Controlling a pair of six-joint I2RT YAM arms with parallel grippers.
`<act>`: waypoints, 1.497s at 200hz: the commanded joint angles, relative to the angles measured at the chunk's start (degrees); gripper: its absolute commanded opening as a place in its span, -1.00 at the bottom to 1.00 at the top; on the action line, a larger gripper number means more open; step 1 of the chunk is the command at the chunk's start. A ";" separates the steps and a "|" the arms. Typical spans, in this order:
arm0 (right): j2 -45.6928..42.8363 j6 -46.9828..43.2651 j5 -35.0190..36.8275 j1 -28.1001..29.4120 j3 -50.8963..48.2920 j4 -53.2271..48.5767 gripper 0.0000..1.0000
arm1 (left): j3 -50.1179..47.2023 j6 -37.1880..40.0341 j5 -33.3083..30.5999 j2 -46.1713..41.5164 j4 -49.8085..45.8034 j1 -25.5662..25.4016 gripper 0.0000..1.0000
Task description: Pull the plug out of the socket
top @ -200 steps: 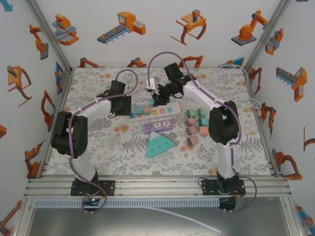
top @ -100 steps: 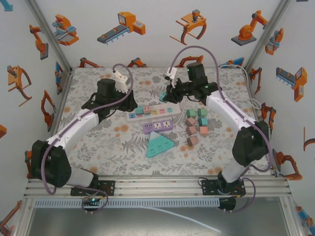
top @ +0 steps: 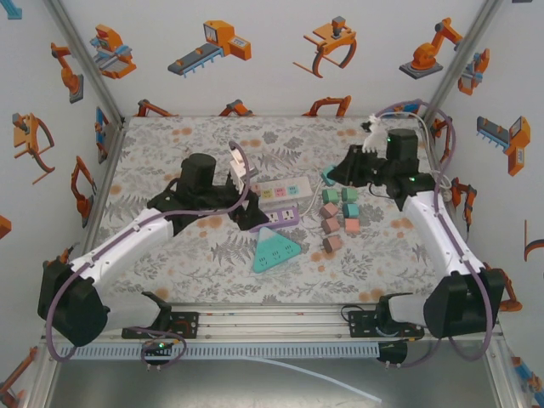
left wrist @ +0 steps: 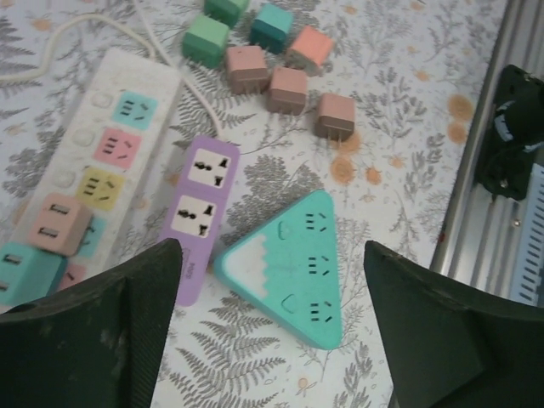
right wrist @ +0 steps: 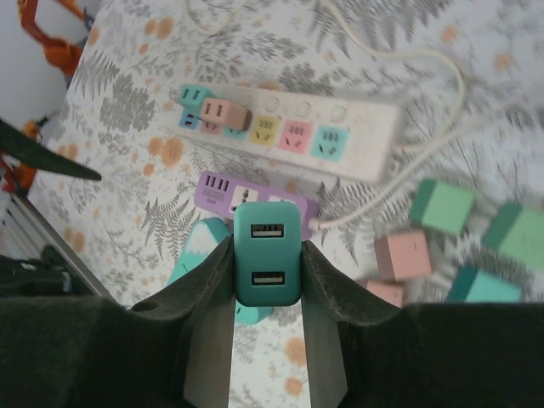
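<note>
My right gripper should move back and down to the bare spot beside the pink plug [top: 355, 245] nearest my base, because the loose plugs leave room there. Then it should release the plug it has.
My right gripper [right wrist: 267, 265] is shut on a teal two-port USB plug [right wrist: 267, 228], held in the air clear of every socket. In the top view this plug [top: 325, 175] hangs right of the white power strip [top: 277, 188]. A pink plug [right wrist: 223, 113] and a teal plug [right wrist: 190, 97] still sit in the strip's [right wrist: 293, 127] left end. My left gripper [left wrist: 272, 340] is open and hovers over the purple strip [left wrist: 202, 214] and the teal triangular socket [left wrist: 293, 268], touching nothing. From above, the left gripper [top: 249, 218] sits at the purple strip's [top: 276, 218] left end.
Several loose pink, green and teal plugs [top: 340, 212] lie right of the strips. The white strip's cable [right wrist: 442, 102] loops toward the back right. The triangular socket [top: 276, 249] lies in front of the purple strip. The metal front rail [left wrist: 484, 212] is close on the left wrist's right.
My right arm swung right, carrying the teal plug away from the white strip's middle. My left arm moved right, from the white strip's left end to over the purple strip.
</note>
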 commanded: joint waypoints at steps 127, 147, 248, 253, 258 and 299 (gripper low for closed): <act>-15.93 15.42 7.05 -12.68 -32.61 3.03 -0.74 | 3.95 -0.17 1.84 11.70 8.26 -10.30 0.94; -16.42 15.65 8.63 -12.68 -35.49 5.51 -0.73 | 4.08 -0.27 2.22 12.23 8.26 -10.49 0.94; -16.37 19.90 10.84 -12.68 -44.17 15.46 -0.09 | 4.79 0.58 1.14 12.24 6.46 -10.58 0.94; -16.52 19.83 11.03 -12.70 -44.31 15.37 -0.03 | 4.74 0.62 1.09 12.23 6.59 -10.58 0.94; -16.55 19.83 11.22 -12.68 -44.52 15.28 0.03 | 4.71 0.47 1.05 12.12 6.69 -10.58 0.94; -16.89 19.62 11.99 -12.68 -45.01 14.62 0.13 | 4.74 0.72 1.04 12.32 6.54 -10.58 0.94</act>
